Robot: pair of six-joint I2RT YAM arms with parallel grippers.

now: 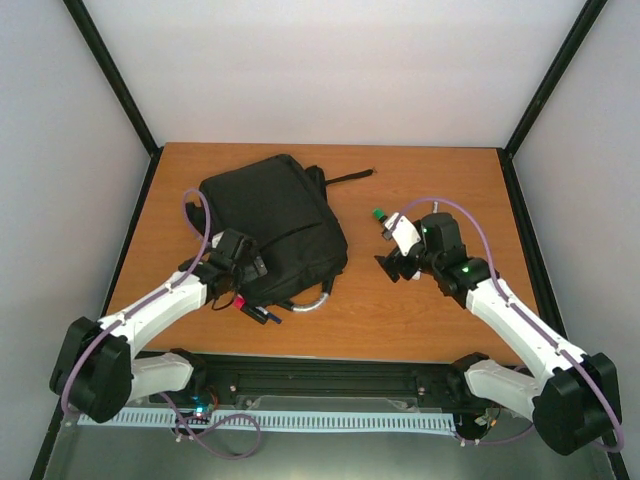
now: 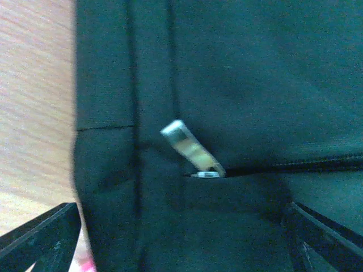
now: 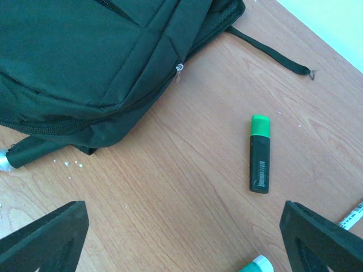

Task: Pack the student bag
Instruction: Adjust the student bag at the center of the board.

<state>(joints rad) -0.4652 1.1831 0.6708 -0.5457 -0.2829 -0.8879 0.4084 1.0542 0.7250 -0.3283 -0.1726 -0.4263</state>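
Next, my right gripper will go down and to the right in the top view onto the green-and-white object, as the object lies below it on that side.
The student bag (image 1: 275,225) is a large black backpack lying flat on the left half of the wooden table. My left gripper (image 1: 240,262) hovers over its near-left corner. In the left wrist view black fabric (image 2: 244,73) fills the frame, a metal zip pull (image 2: 191,152) lies just ahead, and my left gripper (image 2: 181,249) is open and empty. My right gripper (image 1: 395,250) is open to the right of the bag, over bare wood (image 3: 184,243). A black highlighter with a green cap (image 3: 260,153) lies ahead of its right finger (image 3: 323,238).
A grey loop handle (image 1: 312,303) and a few pens (image 1: 258,312) lie at the bag's near edge. A black strap (image 3: 272,54) trails from the bag's far side. A green-and-white object (image 3: 255,265) shows at the bottom of the right wrist view. A black frame borders the table.
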